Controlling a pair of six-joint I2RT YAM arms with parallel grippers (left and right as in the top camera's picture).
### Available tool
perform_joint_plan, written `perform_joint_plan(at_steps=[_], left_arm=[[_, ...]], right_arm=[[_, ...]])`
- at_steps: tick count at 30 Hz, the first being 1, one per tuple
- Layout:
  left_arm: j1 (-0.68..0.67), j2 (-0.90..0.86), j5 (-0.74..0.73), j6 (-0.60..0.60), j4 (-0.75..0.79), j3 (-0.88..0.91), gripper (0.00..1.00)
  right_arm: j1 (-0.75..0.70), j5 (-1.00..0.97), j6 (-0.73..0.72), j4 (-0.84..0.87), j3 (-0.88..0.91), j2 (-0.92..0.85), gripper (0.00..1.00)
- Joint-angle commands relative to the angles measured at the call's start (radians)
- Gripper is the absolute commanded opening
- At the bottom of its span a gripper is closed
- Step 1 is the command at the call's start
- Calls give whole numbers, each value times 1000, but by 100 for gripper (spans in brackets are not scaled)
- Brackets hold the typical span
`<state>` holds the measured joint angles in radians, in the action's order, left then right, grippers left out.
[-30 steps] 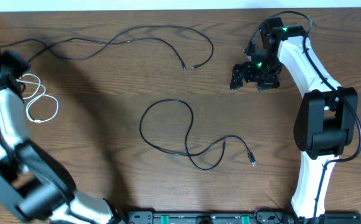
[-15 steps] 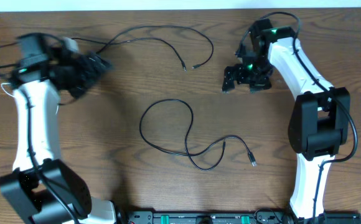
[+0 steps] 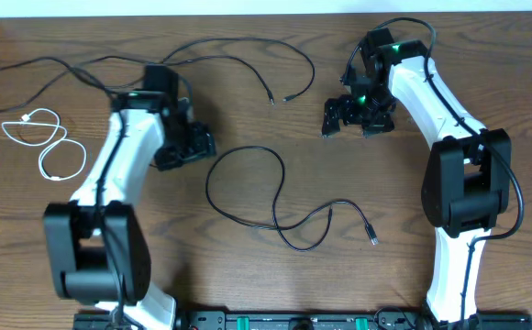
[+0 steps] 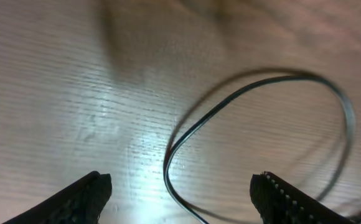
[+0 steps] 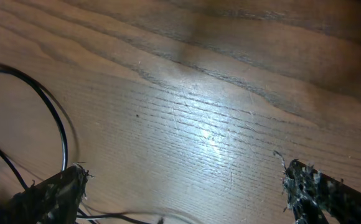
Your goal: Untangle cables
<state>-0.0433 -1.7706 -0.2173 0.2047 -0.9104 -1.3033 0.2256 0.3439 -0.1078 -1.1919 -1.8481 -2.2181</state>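
The bend is below my left gripper, clear of the crossing. My left gripper should next go down and to its right in the overhead view, onto the black loop's bend (image 3: 207, 183) (image 4: 167, 171).
Three cables lie apart on the wooden table (image 3: 156, 275). A short white cable (image 3: 51, 148) is coiled at the far left. One long black cable (image 3: 220, 43) runs along the top. The other black cable (image 3: 248, 151) loops at the centre, its plug (image 3: 373, 240) toward the right. My left gripper (image 3: 200, 147) hovers open at that loop's left edge. In the left wrist view the loop (image 4: 243, 93) curves down between its spread fingers (image 4: 81, 199), untouched. My right gripper (image 3: 353, 124) is open at the upper right, over bare wood (image 5: 205, 124) with a black cable (image 5: 59, 124) by its left finger.
The table's far edge meets a white strip (image 3: 248, 7) at the top. A black rail (image 3: 284, 321) with the arm bases runs along the front edge. Both white arms reach in from the front corners.
My left arm swung from the far left, by the white cable, to the centre loop, and its jaws opened. The white cable now lies free. The right gripper drifted slightly left.
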Motion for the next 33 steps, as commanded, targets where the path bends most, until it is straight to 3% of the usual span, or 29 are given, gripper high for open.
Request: perform_joint_plan(at_steps=[1, 6, 27, 33], left_arm=[[-43, -79, 100, -18, 45, 33, 76], [-72, -146, 99, -19, 46, 33, 64], [-93, -179, 99, -32, 143, 101, 61], [-93, -179, 99, -32, 157, 110, 47]], right_arm=[[-2, 6, -26, -3, 5, 7, 99], [-2, 6, -26, -1, 5, 7, 99], [-2, 6, -26, 12, 5, 7, 99], [-2, 6, -26, 15, 5, 7, 99]])
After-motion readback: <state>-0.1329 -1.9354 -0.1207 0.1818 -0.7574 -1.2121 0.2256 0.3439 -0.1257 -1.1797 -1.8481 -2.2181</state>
